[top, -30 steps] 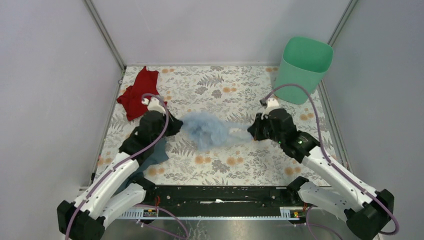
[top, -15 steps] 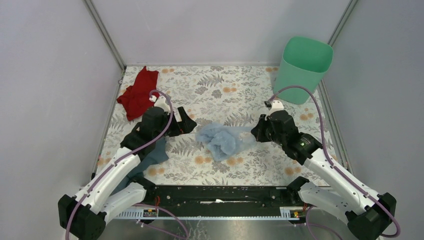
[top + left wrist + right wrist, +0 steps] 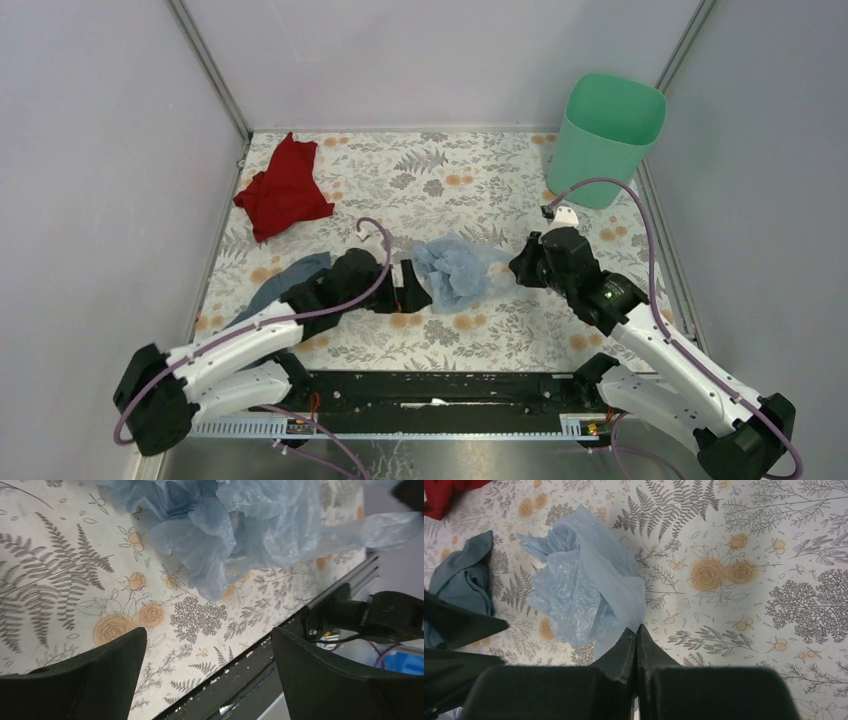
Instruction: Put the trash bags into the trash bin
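I need to move my left gripper down and away from my base next, and then onto the loose edge of the bag that faces it.
The trash bag [image 3: 455, 272] is a crumpled pale-blue film lying mid-table. My right gripper [image 3: 520, 268] is shut on its right end; in the right wrist view the film [image 3: 584, 590] runs straight into the closed fingertips [image 3: 636, 630]. My left gripper [image 3: 412, 290] stands open just left of the bag, near the front edge. In the left wrist view the gripper [image 3: 208, 632] has bare tablecloth between its wide fingers, and the bag [image 3: 235, 525] lies beyond them, untouched. The mint-green trash bin [image 3: 605, 140] stands upright at the far right corner, well away from the bag.
A red cloth [image 3: 285, 190] lies at the far left. A grey-blue cloth [image 3: 280, 285] lies beside the left arm, also visible as cloth [image 3: 461, 580] in the right wrist view. The table's front rail [image 3: 430, 385] runs just below the left gripper. Walls enclose three sides.
My left gripper let go of the bag, opened wide and swung toward the front edge and rightward. The bag shifted right with the shut right gripper. The grey-blue cloth became uncovered.
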Tool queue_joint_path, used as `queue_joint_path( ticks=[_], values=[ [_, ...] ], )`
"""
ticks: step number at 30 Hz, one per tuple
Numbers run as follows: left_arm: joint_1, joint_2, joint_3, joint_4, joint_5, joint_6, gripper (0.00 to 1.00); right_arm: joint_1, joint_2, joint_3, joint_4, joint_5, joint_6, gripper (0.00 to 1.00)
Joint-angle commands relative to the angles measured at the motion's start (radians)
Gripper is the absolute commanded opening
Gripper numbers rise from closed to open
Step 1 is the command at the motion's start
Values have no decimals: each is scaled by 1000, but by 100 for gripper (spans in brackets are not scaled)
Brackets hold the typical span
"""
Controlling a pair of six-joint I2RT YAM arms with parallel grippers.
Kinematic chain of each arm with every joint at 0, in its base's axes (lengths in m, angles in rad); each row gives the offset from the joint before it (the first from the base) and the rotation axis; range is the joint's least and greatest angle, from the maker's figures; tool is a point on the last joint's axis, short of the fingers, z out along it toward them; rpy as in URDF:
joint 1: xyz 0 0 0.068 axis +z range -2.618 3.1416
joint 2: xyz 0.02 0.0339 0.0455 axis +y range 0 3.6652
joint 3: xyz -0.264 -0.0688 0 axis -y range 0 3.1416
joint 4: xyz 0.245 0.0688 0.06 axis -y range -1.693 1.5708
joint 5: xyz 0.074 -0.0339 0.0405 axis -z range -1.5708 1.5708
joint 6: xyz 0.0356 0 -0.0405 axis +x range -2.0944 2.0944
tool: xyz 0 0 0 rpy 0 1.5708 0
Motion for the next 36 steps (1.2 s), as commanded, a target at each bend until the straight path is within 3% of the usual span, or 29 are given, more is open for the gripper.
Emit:
queue_joint_path(
  ticks=[1,4,7,9,13,15,17,21,24,29,31,33,36],
  values=[
    [-97,197,79,148,-188,23,99,-2,-22,-5,40,-35,10,0],
    [-119,360,202,68,-315,96,98,-2,-32,-8,40,-59,14,0],
    [-123,448,251,73,-363,103,81,-2,-54,-20,35,-62,13,0],
    [-124,463,255,107,-367,93,75,-2,-73,-34,37,-59,16,0],
    [-124,457,217,182,-382,78,79,-2,-95,-70,55,-64,20,0],
    [-124,477,228,186,-394,91,77,-2,-90,-82,62,-64,16,0],
    [-124,496,245,171,-419,104,63,-2,-79,-89,60,-61,8,0],
    [-96,468,257,113,-513,113,23,-2,-72,-117,45,-48,14,0],
    [-65,385,211,149,-476,112,0,-2,-89,-167,72,-47,23,0],
    [-41,192,145,74,-620,59,0,-2,-72,-176,124,-1,8,0],
    [24,115,143,94,-586,83,0,-3,-20,-129,155,37,-26,0],
    [137,96,240,79,-473,133,0,-11,76,18,141,56,-89,0],
    [214,105,530,-13,-367,226,0,-16,260,434,-28,65,-198,0]
  ],
)
